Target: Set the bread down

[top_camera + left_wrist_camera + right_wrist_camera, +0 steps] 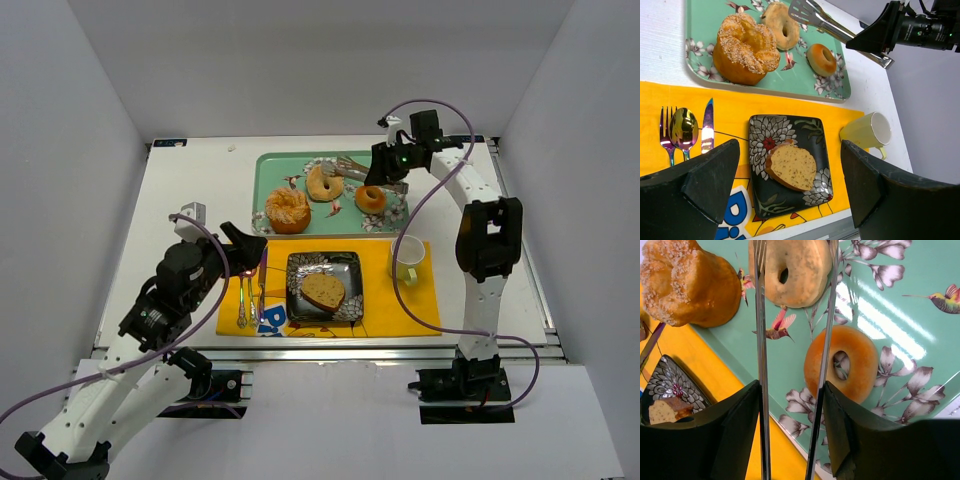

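Note:
My right gripper moves down next and brings the open tongs' ends down around the bagel. The pale bagel (322,186) (795,270) lies below the gripper, under the tongs' empty ends.
A slice of bread (323,291) lies on the black floral plate (350,265) on the yellow placemat; it also shows in the left wrist view (792,167). My right gripper (385,168) is part open around metal tongs (760,340) and holds them above the green tray (265,170), their tips empty over a pale bagel (795,270) and a small orange donut (860,362). My left gripper (248,245) is open and empty, hovering left of the plate above the cutlery.
A large sugared bun (288,210) sits on the tray's left. A fork, spoon and knife (684,129) lie on the placemat's left. A pale yellow mug (408,258) stands right of the plate.

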`<state>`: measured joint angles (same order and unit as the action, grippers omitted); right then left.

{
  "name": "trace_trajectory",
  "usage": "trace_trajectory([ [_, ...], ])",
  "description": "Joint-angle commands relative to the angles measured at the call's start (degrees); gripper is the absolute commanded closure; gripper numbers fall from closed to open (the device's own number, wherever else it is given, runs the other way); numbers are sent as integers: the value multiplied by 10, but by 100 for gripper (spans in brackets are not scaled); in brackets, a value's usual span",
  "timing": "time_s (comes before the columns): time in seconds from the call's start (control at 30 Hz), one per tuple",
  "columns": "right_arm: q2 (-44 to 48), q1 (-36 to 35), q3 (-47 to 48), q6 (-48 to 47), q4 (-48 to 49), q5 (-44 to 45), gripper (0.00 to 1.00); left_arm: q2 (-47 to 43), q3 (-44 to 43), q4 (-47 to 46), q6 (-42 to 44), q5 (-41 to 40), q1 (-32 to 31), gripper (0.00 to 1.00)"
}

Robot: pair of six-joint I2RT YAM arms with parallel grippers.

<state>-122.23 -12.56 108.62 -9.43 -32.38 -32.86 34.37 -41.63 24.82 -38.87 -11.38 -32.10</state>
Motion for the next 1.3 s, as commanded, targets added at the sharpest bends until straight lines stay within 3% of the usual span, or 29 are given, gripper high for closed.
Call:
trace_trajectory([
  [0.0, -11, 10, 19, 2, 14, -19, 43, 10, -25, -14, 2, 4, -2, 9],
  [0.37, -47, 28, 23, 0, -4, -55, 41, 17, -28, -14, -1, 5, -2, 9],
  [0.7, -59, 26, 13, 7, -17, -113, 47, 17, -29, -12, -2, 3, -2, 9],
  [0.8, -58, 27, 11, 8, -21, -120, 53, 14, -28, -13, -4, 3, -2, 9],
  [1.1, -26, 28, 0, 14, -22, -145, 87, 4, -26, -13, -4, 0, -2, 9],
  [1.27, 31, 31, -3, 39, -8, -166, 91, -4, -25, -13, -5, 0, -2, 9],
])
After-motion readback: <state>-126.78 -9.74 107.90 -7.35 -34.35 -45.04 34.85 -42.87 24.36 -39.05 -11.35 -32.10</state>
